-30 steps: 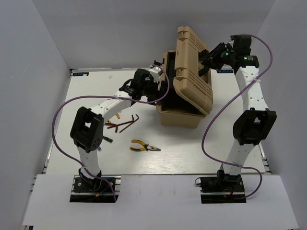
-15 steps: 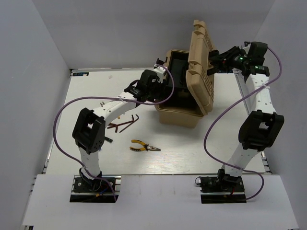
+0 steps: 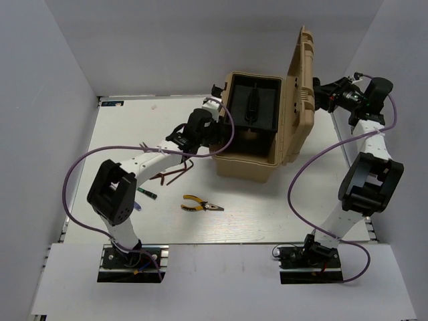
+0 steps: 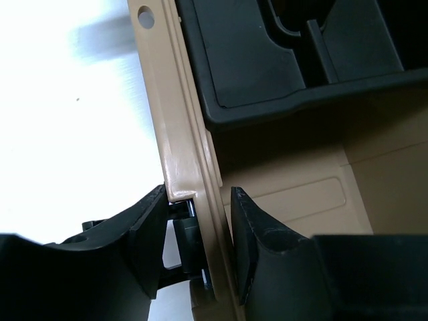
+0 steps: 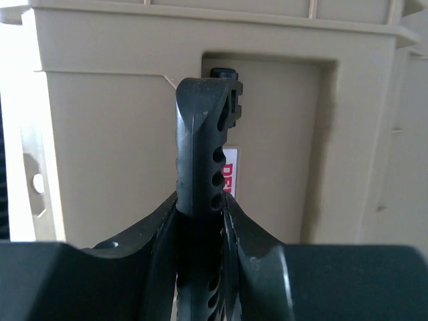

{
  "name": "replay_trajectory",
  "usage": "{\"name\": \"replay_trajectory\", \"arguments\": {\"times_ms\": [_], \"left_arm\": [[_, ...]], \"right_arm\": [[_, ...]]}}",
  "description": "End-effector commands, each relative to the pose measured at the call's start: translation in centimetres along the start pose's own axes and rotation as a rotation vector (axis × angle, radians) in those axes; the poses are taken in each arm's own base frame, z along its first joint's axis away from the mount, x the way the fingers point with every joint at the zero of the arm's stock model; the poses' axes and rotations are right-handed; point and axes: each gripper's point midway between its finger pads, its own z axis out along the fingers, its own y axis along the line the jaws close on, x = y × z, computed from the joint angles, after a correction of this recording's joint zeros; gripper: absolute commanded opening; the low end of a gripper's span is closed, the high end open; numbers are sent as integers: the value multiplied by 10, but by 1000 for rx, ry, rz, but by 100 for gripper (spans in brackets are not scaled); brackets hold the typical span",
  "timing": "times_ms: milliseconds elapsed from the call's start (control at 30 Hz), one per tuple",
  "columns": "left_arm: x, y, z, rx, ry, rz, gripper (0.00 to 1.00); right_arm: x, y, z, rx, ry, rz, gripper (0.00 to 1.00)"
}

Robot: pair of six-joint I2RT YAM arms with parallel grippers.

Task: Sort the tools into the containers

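Note:
The right gripper holds its place at the lid's black handle [image 3: 316, 91] and spreads its fingers to release it next, because the lid stands upright beside the open toolbox [image 3: 247, 160].
The tan toolbox [image 3: 247, 160] stands open at the back middle, with its black inner tray [image 3: 254, 103] showing. Its lid [image 3: 302, 93] stands upright on the right side. My right gripper [image 3: 322, 93] is shut on the lid's black handle [image 5: 200, 134]; in the right wrist view [image 5: 200, 200] the handle fills the jaws. My left gripper [image 3: 212, 137] is shut across the toolbox's left wall [image 4: 187, 147] at a black latch [image 4: 184, 241]. The yellow-handled pliers [image 3: 200, 204], dark hex keys [image 3: 172, 175] and a small green-handled screwdriver [image 3: 148, 194] lie on the table left of the box.
White walls enclose the white table [image 3: 267, 214] on three sides. The left arm's purple cable [image 3: 87, 157] loops over the table's left part. The tools lie to the right of the left arm's elbow.
The lid has swung from half open to fully upright, my right gripper moving right with the handle. My left gripper stays at the box's left wall, at the same height.

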Motion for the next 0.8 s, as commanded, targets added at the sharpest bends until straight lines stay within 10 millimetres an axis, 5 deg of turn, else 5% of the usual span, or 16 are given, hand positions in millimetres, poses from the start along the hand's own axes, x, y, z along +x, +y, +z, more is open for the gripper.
{"name": "replay_trajectory", "arguments": {"times_ms": [0, 133, 433, 600, 767], "left_arm": [[46, 43, -25, -149, 156, 14, 17], [54, 51, -35, -181, 153, -34, 17], [68, 57, -46, -207, 166, -76, 16], [72, 57, -52, -209, 161, -98, 15], [78, 58, -53, -212, 171, -105, 15]], "right_arm": [[-6, 83, -36, -170, -72, -313, 0], [-11, 71, -42, -138, -85, -271, 0], [-11, 30, -43, 35, -69, -272, 23], [-17, 28, -45, 95, -68, -334, 54], [-13, 30, -48, 130, -58, -368, 69]]}}
